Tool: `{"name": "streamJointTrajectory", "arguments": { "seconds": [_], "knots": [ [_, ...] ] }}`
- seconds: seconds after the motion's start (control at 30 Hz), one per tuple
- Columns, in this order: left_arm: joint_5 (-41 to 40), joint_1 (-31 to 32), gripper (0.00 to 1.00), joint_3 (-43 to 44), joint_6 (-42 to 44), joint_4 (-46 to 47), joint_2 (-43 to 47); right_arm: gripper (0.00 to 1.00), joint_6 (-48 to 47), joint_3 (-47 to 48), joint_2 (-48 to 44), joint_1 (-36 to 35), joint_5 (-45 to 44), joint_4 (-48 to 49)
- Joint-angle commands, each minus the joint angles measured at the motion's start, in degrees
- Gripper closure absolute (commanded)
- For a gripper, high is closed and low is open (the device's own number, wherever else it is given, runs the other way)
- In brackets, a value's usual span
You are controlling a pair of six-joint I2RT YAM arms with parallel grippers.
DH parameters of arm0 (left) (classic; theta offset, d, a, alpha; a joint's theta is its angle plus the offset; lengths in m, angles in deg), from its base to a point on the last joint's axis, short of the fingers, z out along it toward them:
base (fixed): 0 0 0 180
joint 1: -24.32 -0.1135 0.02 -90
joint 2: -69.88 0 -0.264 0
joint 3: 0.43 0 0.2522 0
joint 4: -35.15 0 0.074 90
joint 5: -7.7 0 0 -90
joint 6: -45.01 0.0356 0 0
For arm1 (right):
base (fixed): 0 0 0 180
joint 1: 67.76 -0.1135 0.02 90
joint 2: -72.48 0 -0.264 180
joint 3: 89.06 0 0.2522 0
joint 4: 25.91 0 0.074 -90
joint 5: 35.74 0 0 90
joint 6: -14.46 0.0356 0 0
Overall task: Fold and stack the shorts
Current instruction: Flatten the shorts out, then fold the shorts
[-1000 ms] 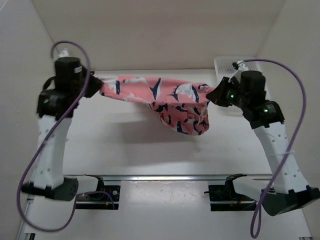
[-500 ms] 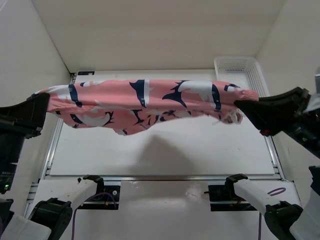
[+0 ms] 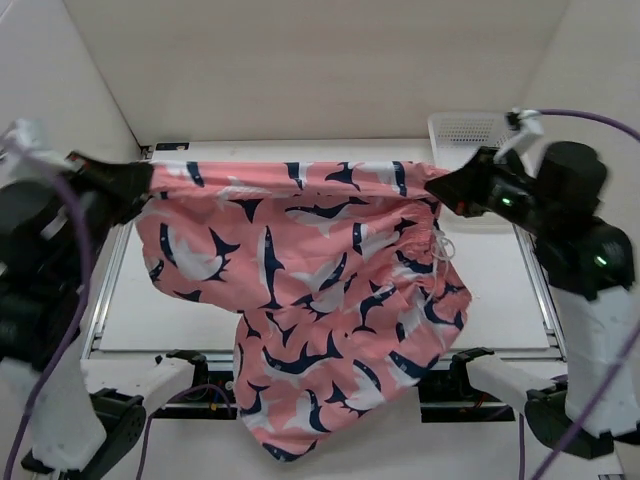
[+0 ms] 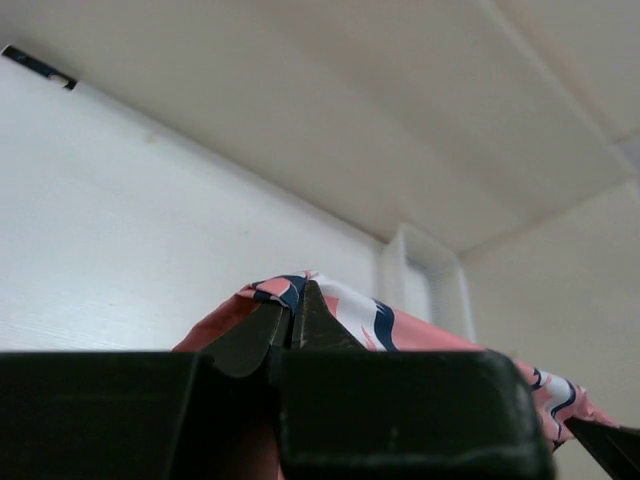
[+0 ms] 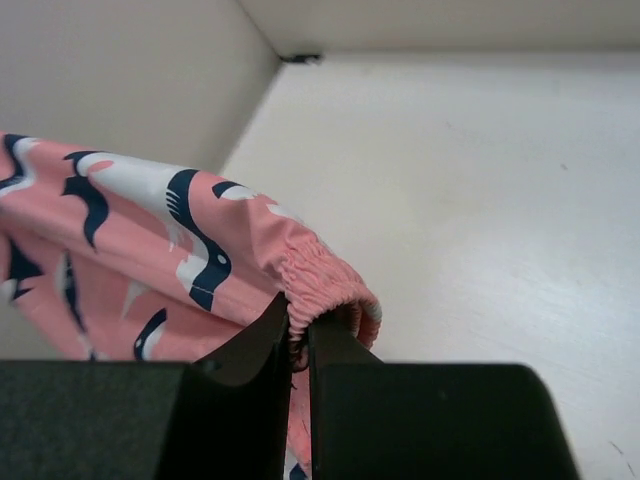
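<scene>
My right gripper should move down next with its fingers tilting downward and let go of the waistband (image 5: 320,280) on the table beside the mesh basket, because the shorts are hanging spread out in the air.
The salmon-pink shorts (image 3: 310,290) with navy-and-white shark shapes hang spread out in the air between both arms, their lower part drooping toward the near edge. My left gripper (image 3: 145,178) is shut on the left end of the top edge; its wrist view shows fabric (image 4: 340,310) pinched between the fingertips (image 4: 293,312). My right gripper (image 3: 435,187) is shut on the right end, and the elastic waistband (image 5: 320,280) sits clamped between its fingers (image 5: 297,325).
A white mesh basket (image 3: 470,128) stands at the back right corner of the white table (image 3: 180,310), partly behind the right arm. Walls enclose the back and both sides. A metal rail (image 3: 150,352) runs along the near edge.
Both arms have raised and stretched the shorts, which were bunched between them a second ago. The fabric now hangs open in a wide sheet, much closer to the camera.
</scene>
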Motion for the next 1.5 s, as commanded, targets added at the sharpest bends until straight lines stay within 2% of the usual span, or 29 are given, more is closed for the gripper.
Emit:
{"name": "streamJointTrajectory", "arguments": {
  "seconds": [0.0, 0.07, 0.2, 0.3, 0.33, 0.43, 0.6, 0.73, 0.83, 0.87, 0.93, 0.97, 1.0, 1.07, 1.1, 1.3, 1.47],
  "knots": [
    [-9.3, -0.8, 0.9, -8.8, 2.9, 6.8, -6.8, 1.0, -3.5, -9.6, 3.9, 1.5, -12.4, 4.4],
    [-9.3, -0.8, 0.9, -11.1, 2.9, 8.1, -10.4, 1.0, -4.3, -14.4, 9.1, 1.5, -11.6, 8.3],
    [-6.8, -5.9, 0.9, -15.8, 3.6, 10.8, -22.6, 1.0, -4.3, -17.9, 21.3, 2.8, -8.5, 15.5],
    [-4.8, -8.3, 0.9, -16.5, 3.6, 12.3, -27.8, 1.0, -2.9, -16.0, 28.7, 3.3, -7.6, 19.9],
    [-4.8, -9.6, 0.9, -16.5, 3.6, 13.1, -31.5, 1.0, -2.3, -14.5, 34.0, 3.9, -6.4, 19.9],
    [-4.8, -10.9, 0.9, -11.4, 4.4, 13.8, -39.3, 1.0, -0.1, -7.2, 43.9, 5.0, -2.1, 21.4],
    [-1.8, -13.7, 0.9, 2.7, 5.5, 13.1, -49.4, 1.0, 3.6, 5.6, 56.6, 5.0, 2.9, 21.9],
    [2.9, -14.3, 0.9, 8.3, 6.1, 11.1, -53.0, 1.0, 4.7, 10.0, 59.3, 5.5, 7.2, 21.9],
    [4.7, -12.9, 0.9, 5.5, 7.2, 8.9, -50.3, 1.0, 4.7, 7.1, 56.7, 5.5, 7.8, 21.9],
    [4.7, -11.6, 0.9, 3.4, 7.3, 8.9, -46.7, 1.0, 4.2, 4.3, 54.4, 6.1, 7.8, 21.9],
    [4.1, -10.4, 0.9, -4.8, 7.3, 8.2, -42.1, 1.0, 3.7, 1.1, 51.9, 6.1, 8.3, 21.4],
    [5.6, -10.4, 0.9, -8.1, 7.3, 8.2, -37.0, 1.0, 2.9, -2.3, 49.2, 6.7, 8.8, 21.4],
    [6.5, -8.9, 0.9, -15.6, 7.3, 8.2, -34.4, 1.0, 2.1, -4.1, 47.8, 7.2, 8.9, 20.9],
    [9.1, -7.6, 0.9, -23.1, 5.2, 8.2, -29.4, 1.0, 1.3, -9.2, 44.5, 7.7, 8.9, 19.3],
    [9.8, -6.2, 0.9, -30.1, 4.6, 8.2, -24.5, 1.0, 0.7, -11.0, 43.3, 8.5, 8.9, 19.3],
    [11.6, 0.0, 0.9, -48.9, 2.2, 8.7, -9.7, 1.0, -1.0, -23.6, 37.4, 12.4, 10.8, 18.1],
    [13.0, 6.2, 0.9, -60.4, -1.6, 8.0, -6.0, 1.0, -1.7, -28.5, 33.1, 13.0, 8.9, 15.0]
  ]
}}
